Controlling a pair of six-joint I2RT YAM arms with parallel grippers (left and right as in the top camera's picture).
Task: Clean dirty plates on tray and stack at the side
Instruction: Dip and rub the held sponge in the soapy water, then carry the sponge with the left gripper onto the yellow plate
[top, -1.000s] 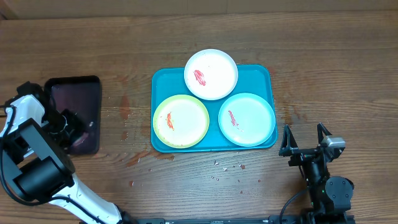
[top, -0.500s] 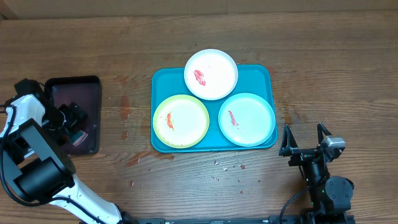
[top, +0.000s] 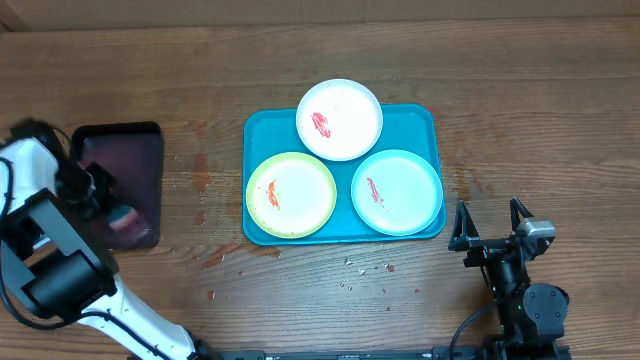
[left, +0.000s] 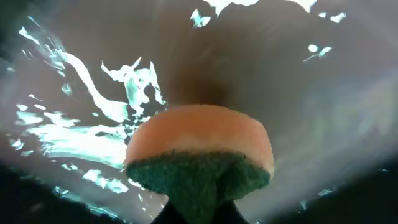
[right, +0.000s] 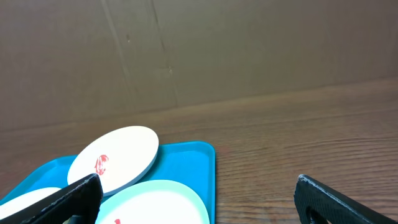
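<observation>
The left gripper lifts across to the yellow-green plate, to its right in the overhead view, next. Then it lowers and releases the sponge by the smear.
The teal tray lies mid-table with three plates on it. The white plate overhangs its far rim, the yellow-green plate is front left and the mint plate front right. Each has a red smear. My left gripper is shut on an orange sponge with a green scouring side, over the black tray. In the overhead view the sponge looks blurred. My right gripper is open and empty, just right of the teal tray's front corner. Its wrist view shows the mint plate and white plate.
A smaller black tray sits at the left, wet and shiny in the left wrist view. Small crumbs lie on the wood in front of the teal tray. A brown cardboard wall stands behind the table.
My left gripper has shifted over the black tray and is now blurred, with the sponge showing under it. The right arm and the plates have not moved.
</observation>
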